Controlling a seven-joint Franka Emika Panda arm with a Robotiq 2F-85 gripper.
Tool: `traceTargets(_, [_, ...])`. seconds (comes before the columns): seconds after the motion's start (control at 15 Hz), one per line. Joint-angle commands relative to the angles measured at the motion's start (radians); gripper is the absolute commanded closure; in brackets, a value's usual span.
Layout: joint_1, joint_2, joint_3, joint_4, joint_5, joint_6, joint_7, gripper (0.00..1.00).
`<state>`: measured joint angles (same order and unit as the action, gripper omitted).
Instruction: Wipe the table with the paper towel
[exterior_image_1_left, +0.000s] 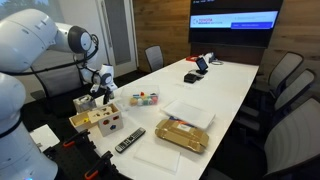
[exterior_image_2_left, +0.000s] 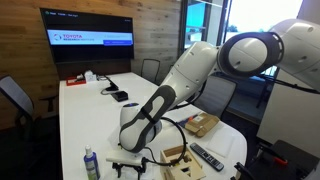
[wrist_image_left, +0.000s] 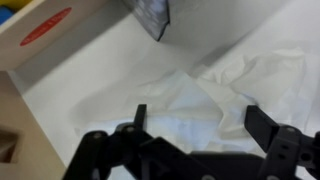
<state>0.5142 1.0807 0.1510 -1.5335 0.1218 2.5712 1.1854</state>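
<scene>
The bunched folds of the crumpled white paper towel (wrist_image_left: 230, 85) lie below my open gripper, between its spread fingers. My gripper will move outward and slightly down next, and only then close on the towel.
A crumpled white paper towel (wrist_image_left: 230, 85) lies on the long white table (exterior_image_1_left: 225, 85), seen in the wrist view right below my gripper (wrist_image_left: 200, 120). The gripper is open, with its two black fingers spread on either side of the towel and nothing between them gripped. In both exterior views the gripper (exterior_image_1_left: 98, 92) (exterior_image_2_left: 135, 160) is low over the near end of the table (exterior_image_2_left: 85, 120), and the arm hides only part of the towel there.
A wooden box with holes (exterior_image_1_left: 95, 122), a remote (exterior_image_1_left: 129, 140), a white tray (exterior_image_1_left: 182, 135), coloured blocks (exterior_image_1_left: 145, 98) and flat white sheets (exterior_image_1_left: 190, 112) crowd the near end. A bottle (exterior_image_2_left: 90, 165) stands by the gripper. Black devices (exterior_image_1_left: 195, 75) lie farther along. Grey chairs (exterior_image_1_left: 285, 80) ring the table.
</scene>
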Motion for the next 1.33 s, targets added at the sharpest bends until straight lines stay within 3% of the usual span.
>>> traceTargets(0.0, [0.017, 0.074, -0.024, 0.123, -0.001, -0.046, -0.009, 0.0])
traceTargets(0.27, [0.009, 0.144, -0.028, 0.218, 0.0, -0.084, -0.022, 0.0])
traceTargets(0.33, [0.004, 0.153, -0.026, 0.233, 0.0, -0.094, -0.027, 0.25])
traceTargets(0.47, [-0.001, 0.172, -0.026, 0.263, -0.001, -0.114, -0.035, 0.34])
traceTargets(1.0, [-0.033, 0.201, -0.01, 0.349, 0.003, -0.163, -0.118, 0.95])
traceTargets(1.07, [-0.043, 0.197, -0.003, 0.346, 0.006, -0.158, -0.144, 1.0])
traceTargets(1.27, [-0.093, 0.156, 0.039, 0.305, 0.005, -0.146, -0.259, 1.0])
